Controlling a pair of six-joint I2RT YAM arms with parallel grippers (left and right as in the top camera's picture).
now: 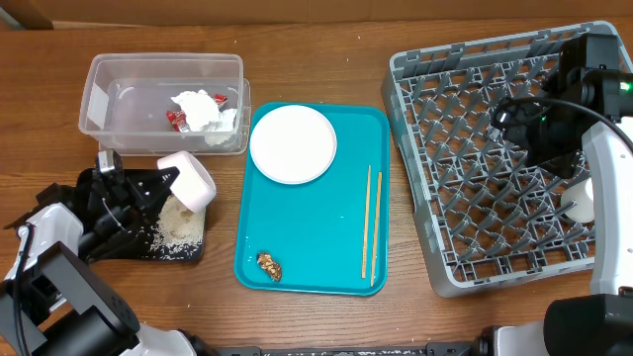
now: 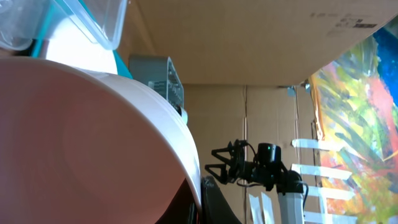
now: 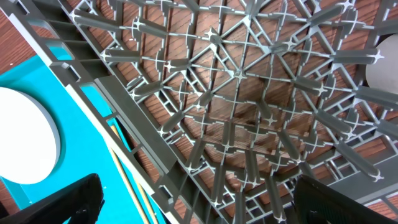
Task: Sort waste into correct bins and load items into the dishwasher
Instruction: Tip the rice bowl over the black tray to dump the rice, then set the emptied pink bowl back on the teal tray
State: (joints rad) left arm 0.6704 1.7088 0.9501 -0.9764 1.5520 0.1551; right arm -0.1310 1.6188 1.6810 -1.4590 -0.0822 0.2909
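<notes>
My left gripper will swing to the right in the overhead view, to the bare teal patch beside the chopsticks, because the patch is on that side. Then it will lower the bowl [image 1: 190, 178] upright and let go.
My left gripper [image 1: 166, 184] is shut on the rim of a small white bowl [image 1: 190, 178], tipped on its side over the black tray [image 1: 138, 247], where pale rice crumbs [image 1: 178, 225] lie. The bowl fills the lower left of the left wrist view [image 2: 93, 137]. The clear tub [image 1: 109, 99] holds a red wrapper [image 1: 177, 120] and white tissue [image 1: 203, 109]. The white plate [image 1: 293, 143], two chopsticks [image 1: 371, 222] and a brown lump [image 1: 268, 265] lie on the teal tray [image 1: 316, 227]. My right gripper [image 3: 199, 208] is open and empty above the grey rack [image 1: 475, 198].
A white round dish [image 1: 582, 201] sits in the rack's right side; it also shows in the right wrist view [image 3: 382, 62]. The rack's pegs [image 3: 249, 106] stand right below the right gripper. The tub, black tray and teal tray lie close together.
</notes>
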